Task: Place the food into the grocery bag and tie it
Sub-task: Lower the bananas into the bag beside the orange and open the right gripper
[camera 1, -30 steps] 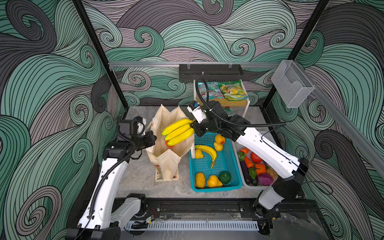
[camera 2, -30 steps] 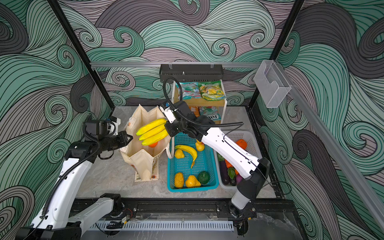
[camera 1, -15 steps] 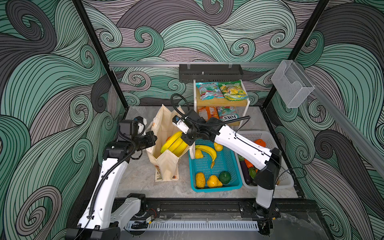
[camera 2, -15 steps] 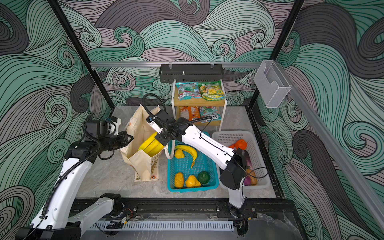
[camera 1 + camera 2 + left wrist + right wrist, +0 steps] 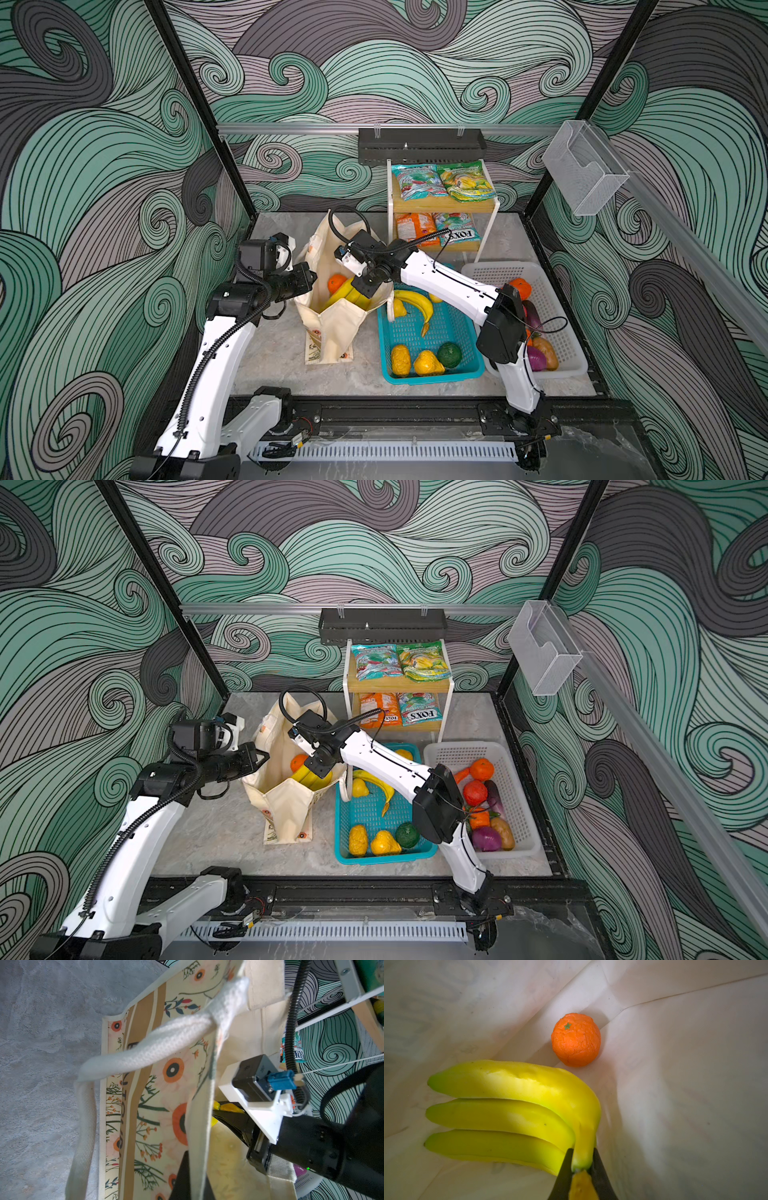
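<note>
My right gripper is above the bag's bottom beside the orange, so next it needs to move down deeper into the bag (image 5: 332, 328) and let go of the banana bunch's stem end.
The cream floral grocery bag (image 5: 332, 328) (image 5: 286, 808) stands open on the left of the table. My left gripper (image 5: 309, 279) (image 5: 195, 1176) is shut on the bag's left rim, and a white rope handle (image 5: 166, 1041) hangs over the printed side (image 5: 158, 1076). My right gripper (image 5: 360, 291) (image 5: 582, 1159) reaches down inside the bag, shut on the stem end of a yellow banana bunch (image 5: 508, 1093) (image 5: 305, 776). An orange (image 5: 576, 1040) (image 5: 336, 283) lies on the bag's floor just beyond the bananas.
Right of the bag sits a teal basket (image 5: 432, 377) with a single banana (image 5: 415, 301) and other fruit. A white basket (image 5: 490, 268) of vegetables is further right. Snack packets (image 5: 442, 183) lie on a two-level shelf at the back.
My right gripper has carried the banana bunch from above the bag's mouth down and left into the bag. The left arm has held still on the rim.
</note>
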